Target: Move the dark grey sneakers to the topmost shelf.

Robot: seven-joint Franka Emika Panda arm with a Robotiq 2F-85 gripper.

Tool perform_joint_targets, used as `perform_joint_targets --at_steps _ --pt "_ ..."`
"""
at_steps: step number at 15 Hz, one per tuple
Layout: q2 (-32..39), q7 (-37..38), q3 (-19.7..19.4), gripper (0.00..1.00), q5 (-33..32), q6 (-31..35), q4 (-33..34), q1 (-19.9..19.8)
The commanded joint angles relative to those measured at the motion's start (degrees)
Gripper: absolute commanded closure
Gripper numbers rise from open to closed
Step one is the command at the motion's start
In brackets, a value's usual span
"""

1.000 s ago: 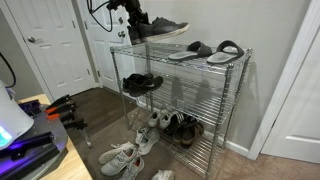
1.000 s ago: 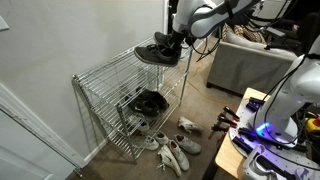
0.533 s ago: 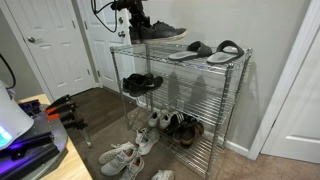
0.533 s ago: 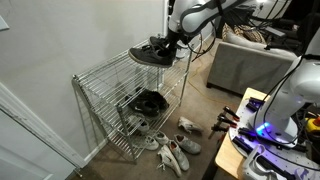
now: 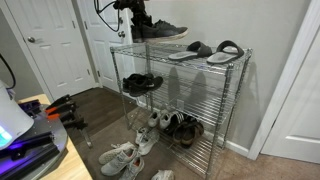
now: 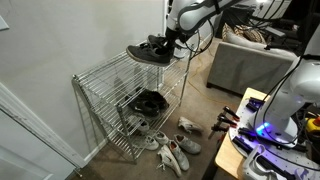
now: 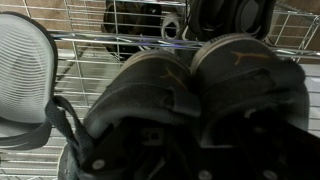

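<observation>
I will first move my gripper down and toward the wall, as the sneakers still hang above the topmost shelf's wire, where they should go beside the slippers.
The dark grey sneakers (image 5: 160,30) hang just above the near-left end of the topmost shelf (image 5: 200,62) of the chrome wire rack. My gripper (image 5: 138,19) is shut on their heel ends. In an exterior view the pair (image 6: 150,52) sits at the top shelf's corner (image 6: 112,68), held by the gripper (image 6: 172,40). In the wrist view both sneakers (image 7: 190,95) fill the frame, toes pointing away over the wire mesh (image 7: 90,20); my fingers are in front of them.
Flat grey slippers (image 5: 205,50) lie on the top shelf's far end. A black lace-up pair (image 5: 142,84) sits on the middle tier. Several shoes lie on the floor (image 5: 125,155) and bottom tier (image 5: 180,128). A white door (image 5: 55,45) stands nearby.
My gripper has carried the sneakers a little further in over the top shelf's end.
</observation>
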Motion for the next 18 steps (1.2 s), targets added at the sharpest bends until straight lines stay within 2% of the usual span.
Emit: perform_joint_targets --at_steps 1,4,5,6,7,8,10,11,18 --pt "-0.37 -1.64 0.58 0.94 3.36 1.45 1.11 -0.71" --pt "-0.44 -1.0 0.52 0.94 4.58 1.46 0.99 -0.65" --pt "10.36 -3.78 -0.32 0.94 5.27 5.9 7.63 -2.02" --pt "11.25 -3.74 -0.41 0.94 5.56 6.63 8.18 -2.25" --pt "13.81 -3.54 -0.42 0.79 5.63 7.6 10.08 -2.71" --pt "17.15 -3.94 -0.21 0.56 5.83 7.87 13.0 -3.45" --pt "23.06 -4.12 0.04 0.52 5.03 9.35 17.66 -4.79" --pt "24.74 -3.75 0.24 0.47 4.87 8.82 20.08 -5.07" --pt "31.56 -3.68 0.41 0.03 3.94 8.04 30.24 -5.61"
